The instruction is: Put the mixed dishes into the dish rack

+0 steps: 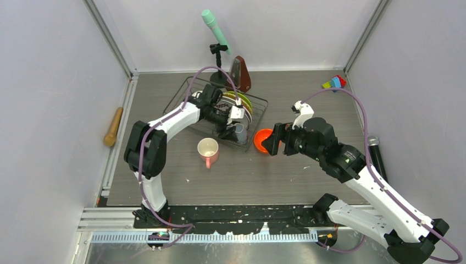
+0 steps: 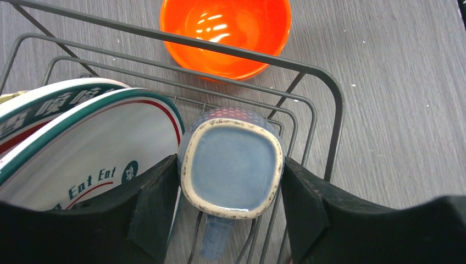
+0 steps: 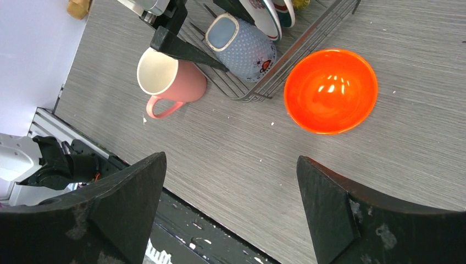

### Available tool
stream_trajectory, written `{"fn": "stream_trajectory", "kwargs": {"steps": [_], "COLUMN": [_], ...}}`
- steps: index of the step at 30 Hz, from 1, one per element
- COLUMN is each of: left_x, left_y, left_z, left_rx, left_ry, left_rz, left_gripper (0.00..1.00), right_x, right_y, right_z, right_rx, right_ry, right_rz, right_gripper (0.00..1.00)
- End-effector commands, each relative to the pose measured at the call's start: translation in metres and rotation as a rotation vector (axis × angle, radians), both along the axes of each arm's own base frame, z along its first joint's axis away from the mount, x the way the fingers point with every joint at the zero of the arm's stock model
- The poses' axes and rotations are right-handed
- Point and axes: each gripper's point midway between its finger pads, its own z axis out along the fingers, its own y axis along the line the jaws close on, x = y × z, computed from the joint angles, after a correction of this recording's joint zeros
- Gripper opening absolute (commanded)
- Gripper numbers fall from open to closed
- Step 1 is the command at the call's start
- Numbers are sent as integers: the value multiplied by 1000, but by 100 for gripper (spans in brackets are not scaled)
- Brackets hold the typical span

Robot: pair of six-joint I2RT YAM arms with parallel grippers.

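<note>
The orange-red bowl lies below the robot's right gripper, so the gripper should next tilt down and lower astride the bowl's rim away from the rack, where the tabletop is clear.
The dark wire dish rack (image 1: 258, 102) stands at the back middle of the table; its corner shows in the left wrist view (image 2: 329, 93). My left gripper (image 1: 236, 129) reaches into its near right corner, fingers (image 2: 159, 192) pressed on both sides of the small grey-blue mug (image 2: 231, 165), which is bottom-up in the rack (image 3: 242, 44). A white teal-rimmed plate (image 2: 93, 143) stands on edge beside it, a lime-green plate (image 1: 245, 100) behind. The orange-red bowl (image 1: 262, 140) sits upright on the table just outside the rack (image 3: 330, 91). The pink mug (image 1: 208, 149) stands upright in front of the rack. My right gripper (image 1: 273, 144) hovers open and empty by the bowl (image 3: 231, 159). I cannot make out a tan plate or white bowl.
A wooden rolling pin (image 1: 114, 126) lies along the left wall. A teal microphone on a stand (image 1: 216, 27) and a brown wedge-shaped object (image 1: 240, 74) stand behind the rack. Coloured blocks (image 1: 334, 82) sit in the back right corner, and a black cylinder (image 1: 375, 154) lies by the right wall.
</note>
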Motion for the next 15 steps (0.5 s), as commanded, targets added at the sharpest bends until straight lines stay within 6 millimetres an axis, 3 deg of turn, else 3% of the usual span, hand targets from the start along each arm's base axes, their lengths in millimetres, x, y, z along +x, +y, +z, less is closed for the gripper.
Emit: {"fn": "stream_trajectory", "kwargs": {"steps": [1, 2, 3, 9, 15], "left_x": [0, -1, -2, -3, -11], "left_y": [-3, -3, -3, -2, -4], "left_z": [15, 15, 16, 19, 42], "left_rx": [-11, -10, -8, -9, -48], "left_ry": [-36, -36, -37, -39, -39], "left_rz": [-22, -23, -26, -23, -13], "left_gripper": [76, 91, 98, 100, 100], "right_x": [6, 6, 7, 11, 21], "right_y": [-6, -7, -9, -19, -35], "right_z": [-1, -4, -8, -28, -55], "right_rx": [1, -2, -16, -45, -61], "right_ry": [-3, 9, 21, 72, 139], "right_rz": [-55, -67, -78, -164, -319], "right_gripper": [95, 96, 97, 98, 95]}}
